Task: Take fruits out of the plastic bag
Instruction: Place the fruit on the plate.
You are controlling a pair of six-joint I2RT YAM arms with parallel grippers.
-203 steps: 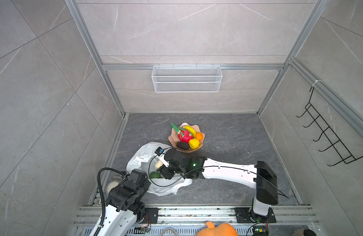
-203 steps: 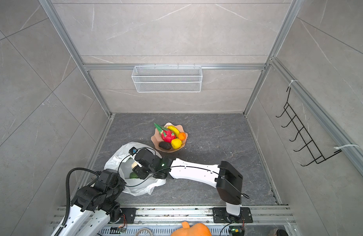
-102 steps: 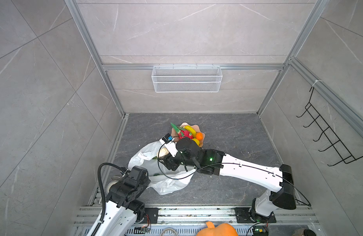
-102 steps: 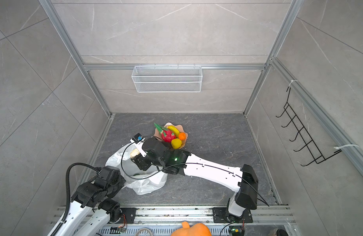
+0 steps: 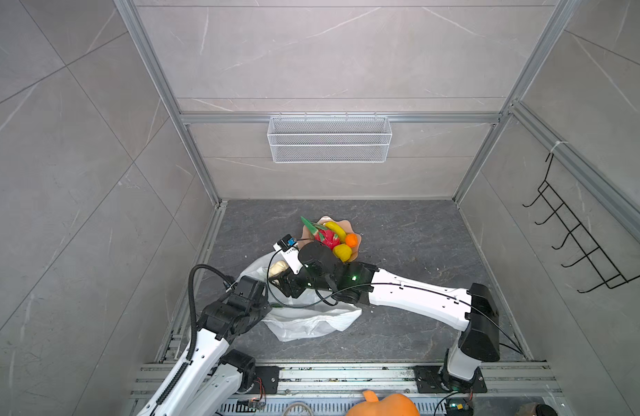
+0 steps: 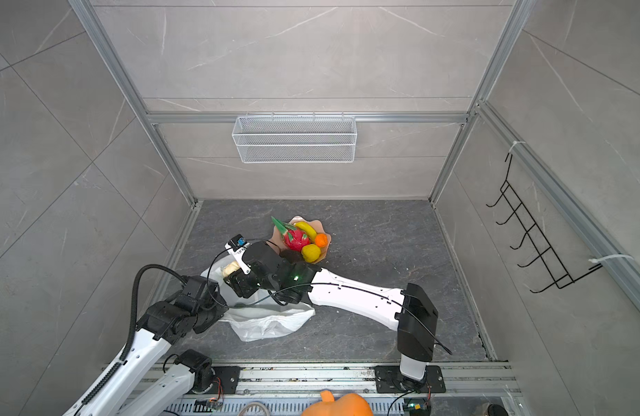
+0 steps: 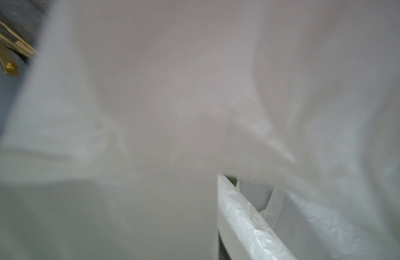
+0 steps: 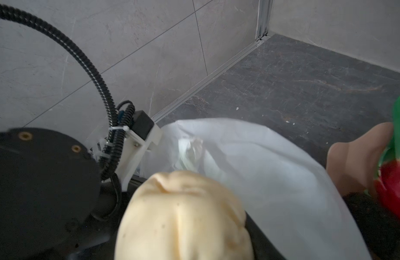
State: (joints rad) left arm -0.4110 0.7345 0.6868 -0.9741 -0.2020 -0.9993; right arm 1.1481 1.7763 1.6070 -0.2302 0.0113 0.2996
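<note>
I will next carry the beige fruit outward with my right gripper over the bowl's bare side [image 5: 306, 234] [image 8: 352, 162] beside the dragon fruit. Then I will lower it and let it go there.
In both top views my right gripper [image 5: 283, 277] [image 6: 235, 275] hangs above the plastic bag's [image 5: 311, 320] [image 6: 268, 320] mouth, shut on a beige fruit [image 5: 278, 268] [image 6: 230, 268]. That fruit [image 8: 183, 216] fills the near part of the right wrist view and hides the jaws. My left gripper [image 5: 266, 300] sits at the bag's near-left edge. Bag film [image 7: 250, 225] covers the left wrist view, with a green bit [image 7: 231, 180] showing through a gap. The dragon fruit [image 5: 327, 236], banana [image 5: 334, 228], orange [image 5: 351, 240] and lemon [image 5: 342, 251] lie in the bowl.
The peach bowl [image 5: 347, 225] stands just behind the right wrist, with a black fruit [image 6: 291, 255] at its near side. An orange pumpkin [image 5: 383, 405] sits by the front rail. A wire basket [image 5: 329, 138] hangs on the back wall. A hook rack [image 5: 578, 248] is on the right wall.
My right gripper has risen out of the bag with the beige fruit and drawn back toward the bowl. The left arm has shifted slightly toward the bag.
</note>
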